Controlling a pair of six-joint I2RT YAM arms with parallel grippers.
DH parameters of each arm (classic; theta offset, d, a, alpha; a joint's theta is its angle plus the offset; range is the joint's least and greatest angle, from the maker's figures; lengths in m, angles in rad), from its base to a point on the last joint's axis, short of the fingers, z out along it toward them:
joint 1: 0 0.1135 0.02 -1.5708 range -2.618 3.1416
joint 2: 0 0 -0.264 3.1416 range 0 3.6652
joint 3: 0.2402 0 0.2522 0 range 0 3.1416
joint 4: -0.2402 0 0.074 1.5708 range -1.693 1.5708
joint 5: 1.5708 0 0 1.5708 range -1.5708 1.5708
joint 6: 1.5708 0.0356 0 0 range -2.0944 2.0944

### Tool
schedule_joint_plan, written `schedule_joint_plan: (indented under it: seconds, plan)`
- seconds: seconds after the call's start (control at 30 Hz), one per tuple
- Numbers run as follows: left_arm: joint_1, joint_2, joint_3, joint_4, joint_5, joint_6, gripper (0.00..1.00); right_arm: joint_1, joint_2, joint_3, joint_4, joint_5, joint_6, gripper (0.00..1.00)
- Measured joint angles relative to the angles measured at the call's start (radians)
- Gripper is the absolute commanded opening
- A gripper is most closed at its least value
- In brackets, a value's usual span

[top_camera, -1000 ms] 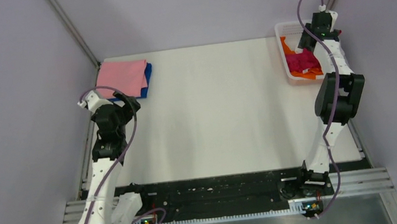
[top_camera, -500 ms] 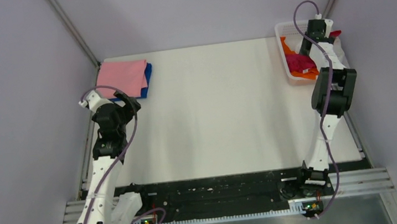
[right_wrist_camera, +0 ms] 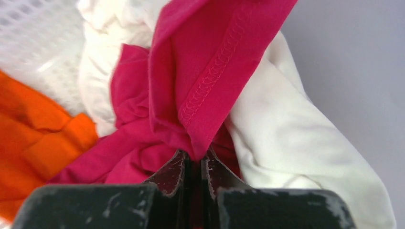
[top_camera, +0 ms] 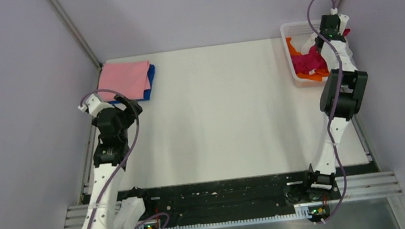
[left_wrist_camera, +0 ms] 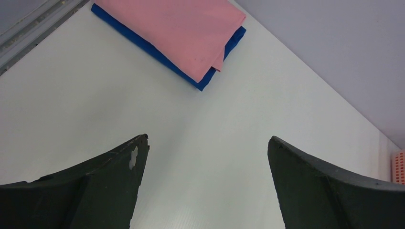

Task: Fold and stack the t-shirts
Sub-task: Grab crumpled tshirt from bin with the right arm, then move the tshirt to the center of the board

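Next, my right gripper lifts the red shirt (top_camera: 311, 59) out of the basket (top_camera: 286, 54), then lowers it onto the middle of the table.
A crimson-red t-shirt (right_wrist_camera: 210, 62) lies crumpled in the white mesh basket (top_camera: 286, 54) at the table's far right, with a white t-shirt (right_wrist_camera: 296, 143) and an orange t-shirt (right_wrist_camera: 33, 138) around it. My right gripper (right_wrist_camera: 195, 155) is shut on a hemmed fold of the red shirt (top_camera: 311, 59). At the far left a folded pink t-shirt (top_camera: 124, 79) rests on a folded blue t-shirt (top_camera: 151, 77). My left gripper (left_wrist_camera: 207, 148) hangs open over bare table, nearer to me than that stack (left_wrist_camera: 181, 33).
The basket's white mesh wall (right_wrist_camera: 33, 28) shows at the upper left in the right wrist view. Grey walls close in the white table (top_camera: 218, 118) on three sides. A metal rail (top_camera: 88, 155) runs along the left edge.
The right gripper has dipped into the basket and closed on the red shirt's fold. The left arm has stayed put.
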Motion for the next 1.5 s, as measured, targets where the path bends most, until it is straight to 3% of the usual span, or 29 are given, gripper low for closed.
schedule_joint_plan:
  seconds: [0.3,0.6,1.07,1.17,1.5]
  plan:
    - [0.000,-0.077,0.000,-0.026,0.001,0.004,0.99,-0.002,-0.244,0.034,0.010,-0.166,0.072,0.00]
    - [0.000,-0.139,0.000,-0.055,0.000,0.018,0.99,-0.002,-0.442,0.185,0.198,-0.288,0.138,0.00]
    - [0.000,-0.222,-0.037,-0.034,0.058,0.006,0.99,0.010,-0.566,0.191,0.410,-0.827,0.553,0.00]
    - [0.000,-0.234,-0.058,-0.026,0.101,-0.008,0.99,0.064,-0.587,0.203,0.397,-0.887,0.594,0.00]
    - [0.000,-0.128,-0.044,-0.003,0.279,-0.043,0.99,0.532,-0.590,0.200,0.340,-0.990,0.518,0.00]
